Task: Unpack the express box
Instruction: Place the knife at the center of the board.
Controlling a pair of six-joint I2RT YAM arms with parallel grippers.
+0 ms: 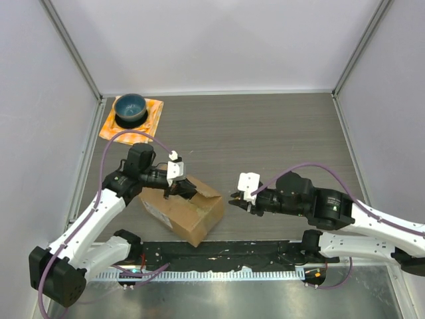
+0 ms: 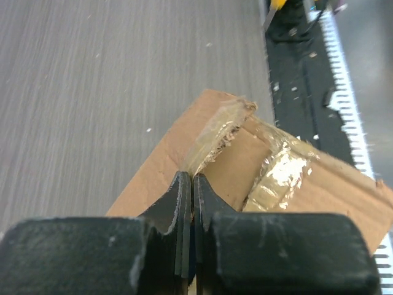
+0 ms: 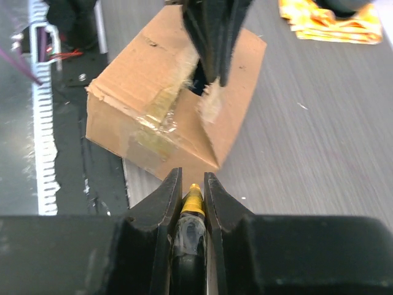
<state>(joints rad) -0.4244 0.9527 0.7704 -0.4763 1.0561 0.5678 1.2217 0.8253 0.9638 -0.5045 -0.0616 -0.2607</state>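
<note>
Next, my right gripper should turn outward and draw away from the box [image 1: 189,211] over the bare tabletop to release the yellow knife, since the taped flap already stands raised.
The express box [image 1: 189,211] is a brown carton with shiny clear tape, lying skewed near the table's front edge. It also shows in the left wrist view [image 2: 307,184] and the right wrist view [image 3: 141,92]. My left gripper [image 1: 180,189] is over the box's top far side, its jaws shut on the edge of a cardboard flap [image 2: 209,132] that stands slightly raised. My right gripper [image 1: 234,199] is just right of the box, apart from it, shut on a black tool with a yellow tip [image 3: 194,198] that points at the box's near corner.
A blue bowl [image 1: 130,106] sits on an orange cloth [image 1: 154,114] at the back left. A white toothed rail [image 1: 219,254] runs along the front edge in front of the box. White walls close in the table on three sides.
</note>
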